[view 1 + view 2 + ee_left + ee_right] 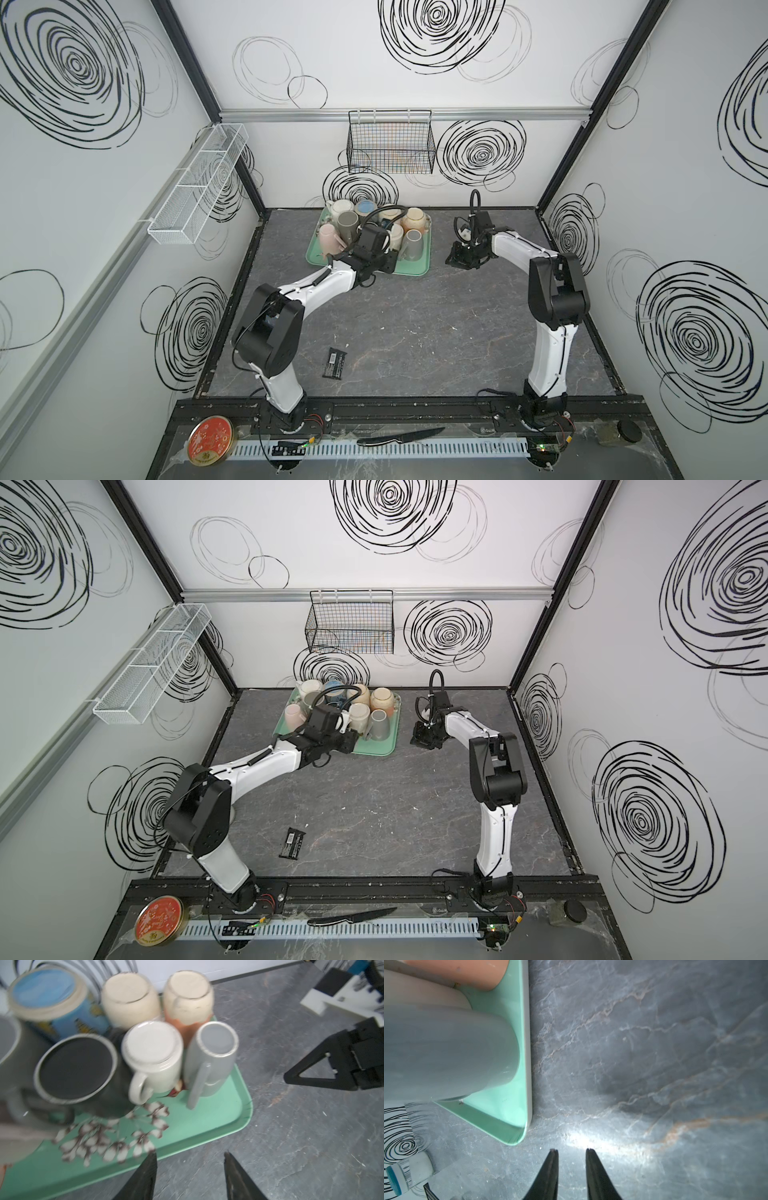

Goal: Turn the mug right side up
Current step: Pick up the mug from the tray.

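My left gripper needs to reach outward and down and close on the tall grey mug's handle [198, 1087], because the handle is farther outward and lower than my gripper and sticks out toward my fingers.
Several mugs stand bottom up, packed together on a green tray [409, 266] [376, 748] at the back of the table. The left wrist view shows a black mug [79, 1072], a white mug [153, 1051] and a tall grey mug [212, 1049] in the front row. Behind them are a blue mug [52, 1001] and two cream ones. My left gripper [190, 1154] [380, 266] hangs over the tray's front edge [207, 1122], open and empty. My right gripper [571, 1150] [459, 259] is low over the bare table, right of the tray's corner [508, 1109], slightly open and empty.
A black packet [334, 363] lies on the table near the left arm's base. A black wire basket [390, 143] hangs on the back wall and a white mesh basket [199, 183] on the left wall. A knife [399, 436] and a red tin [210, 444] lie on the front ledge.
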{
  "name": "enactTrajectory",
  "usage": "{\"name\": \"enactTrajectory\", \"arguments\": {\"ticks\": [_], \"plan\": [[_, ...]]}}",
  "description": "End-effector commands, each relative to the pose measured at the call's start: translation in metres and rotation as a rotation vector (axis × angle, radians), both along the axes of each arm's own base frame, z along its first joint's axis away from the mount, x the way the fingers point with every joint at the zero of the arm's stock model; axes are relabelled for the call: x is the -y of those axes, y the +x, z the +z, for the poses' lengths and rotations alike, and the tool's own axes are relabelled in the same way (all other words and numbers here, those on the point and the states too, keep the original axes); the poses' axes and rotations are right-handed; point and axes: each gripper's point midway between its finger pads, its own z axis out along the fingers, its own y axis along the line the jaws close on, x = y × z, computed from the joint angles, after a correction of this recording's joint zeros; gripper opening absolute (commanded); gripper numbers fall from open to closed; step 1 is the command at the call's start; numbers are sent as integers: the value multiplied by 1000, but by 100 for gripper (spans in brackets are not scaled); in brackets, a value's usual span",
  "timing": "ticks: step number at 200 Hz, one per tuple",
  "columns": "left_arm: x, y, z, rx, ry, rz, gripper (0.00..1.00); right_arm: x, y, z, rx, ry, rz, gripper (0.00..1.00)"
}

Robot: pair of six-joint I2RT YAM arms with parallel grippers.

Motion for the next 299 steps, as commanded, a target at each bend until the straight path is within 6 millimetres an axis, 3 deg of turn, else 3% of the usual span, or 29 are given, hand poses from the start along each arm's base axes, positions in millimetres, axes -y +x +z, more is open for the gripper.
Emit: {"name": "enactTrajectory", "arguments": {"ticks": [1,44,78,199,250,299], "plan": [[-1,19,-11,25,110,-24,57,-12,-9,16,47,41,-11,29],[1,30,-33,-12,88,-43,60,-16,-42,13,39,48,-27,31],[1,41,-45,-40,73,-56,56,-21,-53,9,28,59,-26,33],[36,74,-69,-67,63,-115,48,-25,-61,14,35,85,-44,33],[37,86,-72,-51,64,-85,37,-25,-62,10,33,102,-61,34],[39,85,-75,-56,60,-95,23,-26,-63,9,50,137,-100,34]]}}
